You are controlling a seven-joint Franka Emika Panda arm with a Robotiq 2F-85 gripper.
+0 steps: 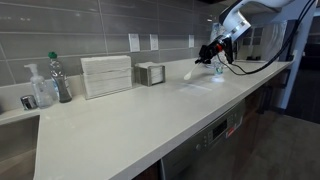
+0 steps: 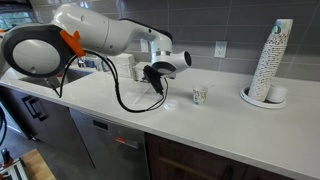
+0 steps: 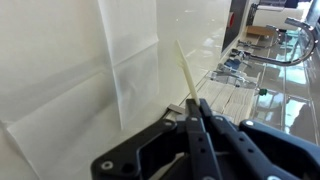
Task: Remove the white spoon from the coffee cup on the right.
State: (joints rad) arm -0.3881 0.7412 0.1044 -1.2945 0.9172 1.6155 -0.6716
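Note:
The robot's gripper will next go down to the bare counter beside the coffee cup [image 1: 219, 68] and open, because the slender white spoon is already hanging clear of the cup.
In the wrist view my gripper [image 3: 196, 106] is shut on the slender white spoon [image 3: 184, 68], which sticks out past the fingertips over the pale counter. In an exterior view the gripper [image 1: 209, 53] hangs above the counter, just beside the small coffee cup [image 1: 219, 68], and the spoon [image 1: 190, 71] slants down from it, outside the cup. In an exterior view the gripper [image 2: 157, 74] is apart from the cup [image 2: 200, 95], which stands upright on the counter. The spoon is too small to make out there.
A napkin box [image 1: 150, 73], a stack of folded white paper towels [image 1: 106, 75], a bottle [image 1: 60, 78] and a soap dispenser [image 1: 40, 88] line the back wall. A tall stack of paper cups [image 2: 272, 58] stands on a plate [image 2: 262, 99]. The counter's front edge [image 1: 200, 120] is close.

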